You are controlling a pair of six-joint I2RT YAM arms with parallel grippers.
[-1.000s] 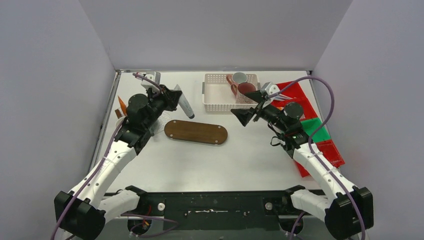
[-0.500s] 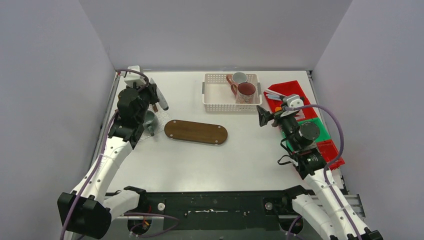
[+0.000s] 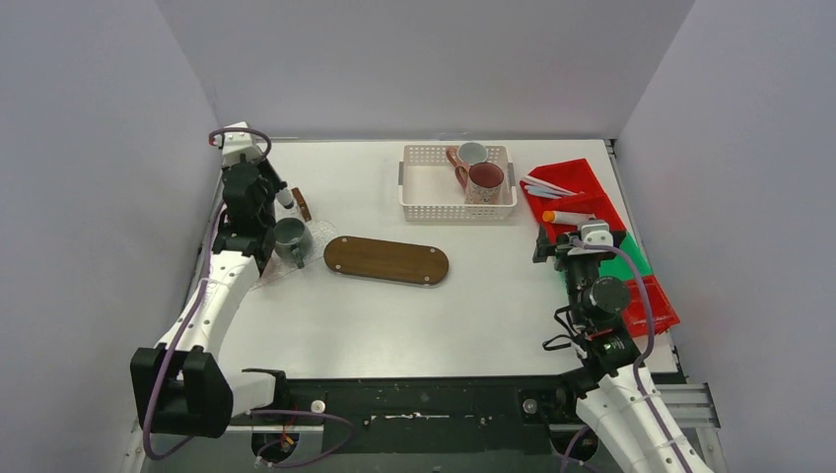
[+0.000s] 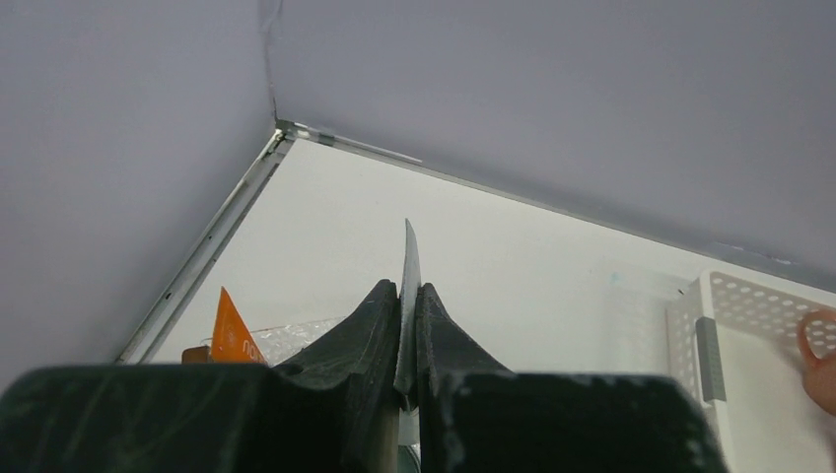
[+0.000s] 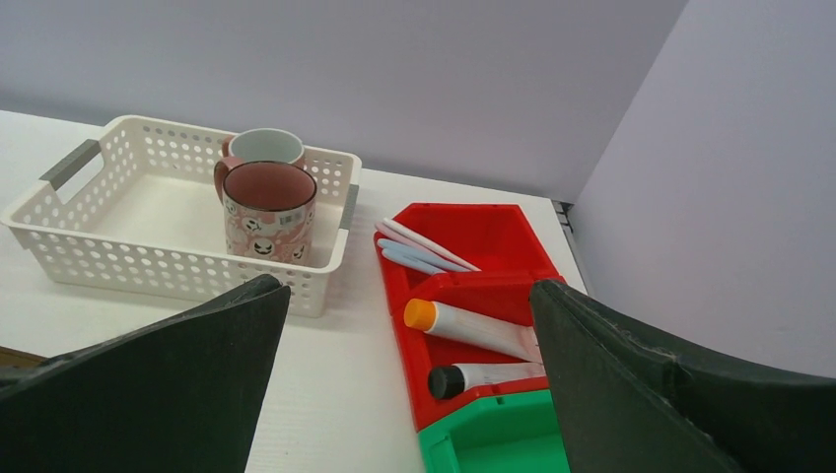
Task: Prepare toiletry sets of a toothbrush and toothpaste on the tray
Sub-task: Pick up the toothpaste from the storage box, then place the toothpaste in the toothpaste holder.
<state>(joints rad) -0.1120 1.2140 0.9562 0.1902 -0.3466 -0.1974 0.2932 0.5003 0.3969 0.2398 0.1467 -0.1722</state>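
Note:
The clear plastic [image 3: 289, 210] beside the brown block is below, so the left gripper next needs to lower the tube's hanging end onto it, behind the green mug, and let go.
My left gripper [image 3: 283, 198] is shut on the flat end of a white toothpaste tube [image 4: 407, 258], held at the far left just behind a dark green mug [image 3: 292, 239]. The oval wooden tray [image 3: 386, 260] lies bare mid-table. A maroon mug [image 5: 268, 205] and a white mug [image 5: 264, 146] stand in the white basket [image 5: 108, 258]. Toothbrushes [image 5: 422, 248] and two tubes, orange-capped [image 5: 473, 327] and black-capped [image 5: 483, 376], lie in a red bin [image 5: 493, 222]. My right gripper [image 5: 409, 291] is open and empty, near the bins [image 3: 548, 244].
The green mug sits on crinkled clear plastic [image 3: 313, 236] with an orange package [image 4: 229, 330] beside it. A green bin [image 5: 493, 439] and another red bin [image 3: 653, 301] stand along the right edge. The side walls are close to both arms.
My left arm has swung left and back with the tube, from near the tray to behind the green mug. My right arm has pulled back from the basket to the bins.

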